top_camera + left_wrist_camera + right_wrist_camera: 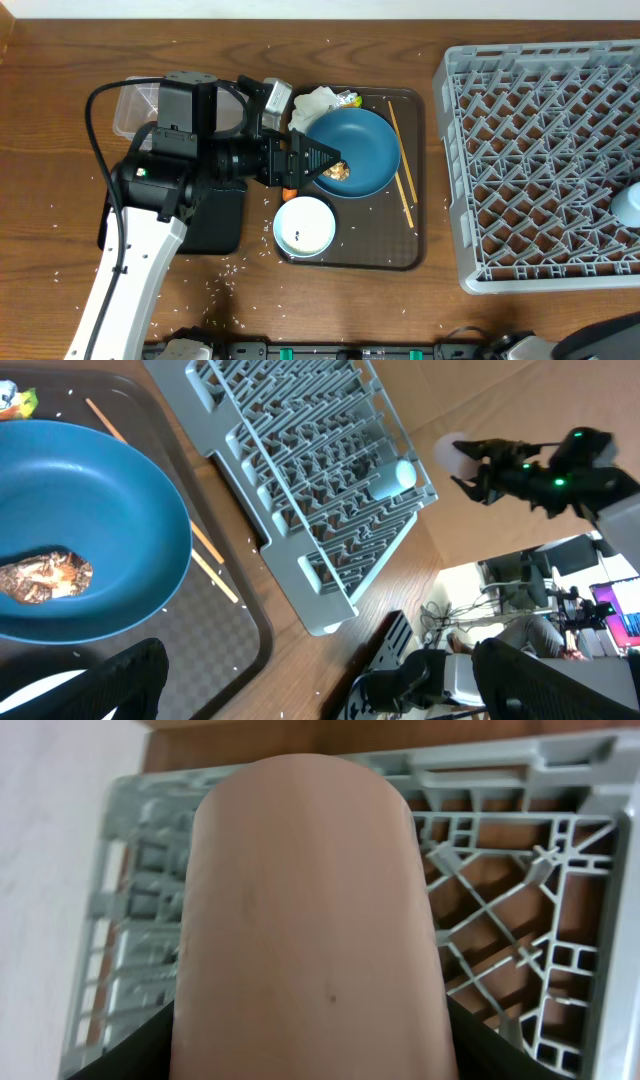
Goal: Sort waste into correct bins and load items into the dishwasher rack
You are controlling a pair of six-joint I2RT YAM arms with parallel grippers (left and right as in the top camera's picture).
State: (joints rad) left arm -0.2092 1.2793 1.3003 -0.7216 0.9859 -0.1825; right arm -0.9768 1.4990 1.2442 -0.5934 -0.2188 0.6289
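Observation:
I should next lower my right gripper with the white-and-pink cup (310,900) toward the grey rack's bars below and let go of the cup, because the bars beside the light-blue cup are empty.
The dark-blue bowl (362,148) sits on the brown serving tray (412,255) with brownish food scraps (340,172) inside; both also show in the left wrist view (90,530), (45,576). My left gripper (330,160) is open and empty over the bowl's left rim, its fingers wide apart in the left wrist view (320,690). An orange carrot (288,192) peeks out beside it. The white bowl (304,225), the napkin (318,100) with its wrapper (348,99) and the chopsticks (400,165) lie on the tray. My right gripper (310,1060) is shut on the white-and-pink cup (310,900) above the rack (500,920).
The grey rack (545,160) stands at the right with the light-blue cup (628,203) in it. The clear tub (135,105) and the black tray (215,215) lie left of the serving tray, partly under my left arm. Rice grains (232,268) are scattered on the table.

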